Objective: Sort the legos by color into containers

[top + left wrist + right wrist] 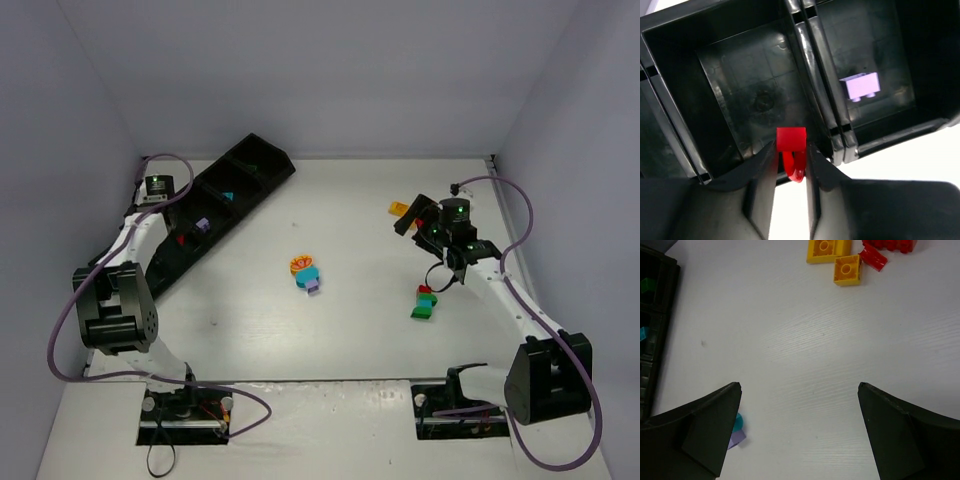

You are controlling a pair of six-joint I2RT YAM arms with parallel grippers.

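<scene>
I will lower my right gripper over the small orange brick (846,271) and close, because the brick is at the near edge of the group beyond my open fingertips.
My left gripper (790,147) is shut on a small red lego (791,139) and holds it over one compartment of the black tray (812,95), near the divider. The compartment to the right holds a lilac brick (862,86). From above, the left gripper (176,232) hangs over the tray (283,170), which also holds a teal brick (228,197). My right gripper (799,387) stands open over bare table. Beyond it lie two yellow bricks (826,250) and red pieces (874,257).
A stuck-together orange, teal and lilac cluster (306,272) lies mid-table. A red, teal and green stack (425,302) sits near the right arm. A yellow brick (399,209) lies beside the right gripper (408,222). Walls enclose the table on three sides.
</scene>
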